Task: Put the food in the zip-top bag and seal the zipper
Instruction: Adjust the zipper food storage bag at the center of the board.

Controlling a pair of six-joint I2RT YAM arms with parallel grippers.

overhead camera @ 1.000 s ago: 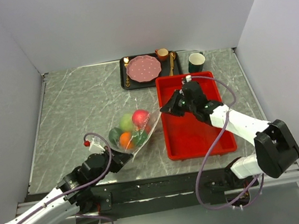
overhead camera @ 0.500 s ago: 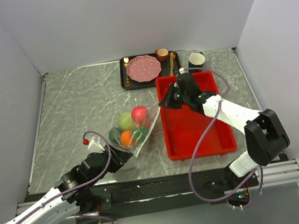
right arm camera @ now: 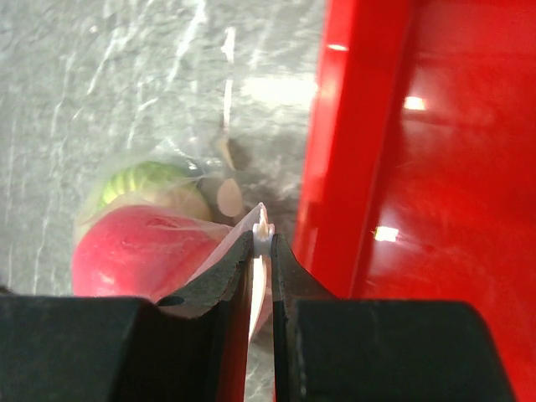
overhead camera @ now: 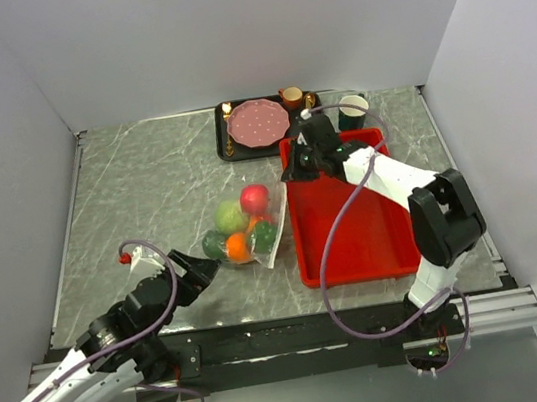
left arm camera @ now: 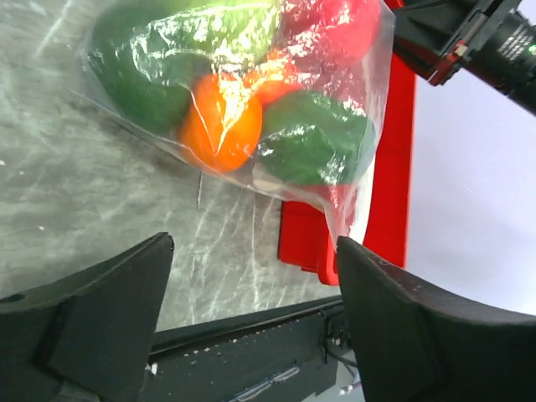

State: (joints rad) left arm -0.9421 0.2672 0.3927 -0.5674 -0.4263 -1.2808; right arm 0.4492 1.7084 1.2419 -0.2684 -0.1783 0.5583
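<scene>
I should pull the bag's far corner with my right gripper away from the red tray, to the left in the top view, before opening, because the bag lies against the tray.
The clear zip-top bag (overhead camera: 276, 240) lies on the marble table against the red tray's left side, with the food inside: cabbage (overhead camera: 229, 214), red apple (overhead camera: 254, 198), orange (overhead camera: 238, 247), avocado (overhead camera: 214, 243), pepper (overhead camera: 263, 234). My right gripper (overhead camera: 298, 168) is shut on the bag's far corner; in the right wrist view the white zipper (right arm camera: 263, 224) is pinched between its jaws (right arm camera: 261, 249), with the apple (right arm camera: 142, 251) just to the left. My left gripper (overhead camera: 201, 270) is open just short of the bag's near-left end, with nothing between its fingers (left arm camera: 109, 310). The orange (left arm camera: 222, 121) shows in its wrist view.
The red tray (overhead camera: 354, 234) lies right of the bag under the right arm. Behind it a black tray (overhead camera: 226, 154) carries a pink plate (overhead camera: 258, 123), spoons and a small brown cup (overhead camera: 291, 96). A dark green cup (overhead camera: 352, 111) stands at the back right.
The left gripper opened, let go of the bag and drew back up and to the left. The right gripper carried the zipper corner farther up the table, and the bag shifted with it.
</scene>
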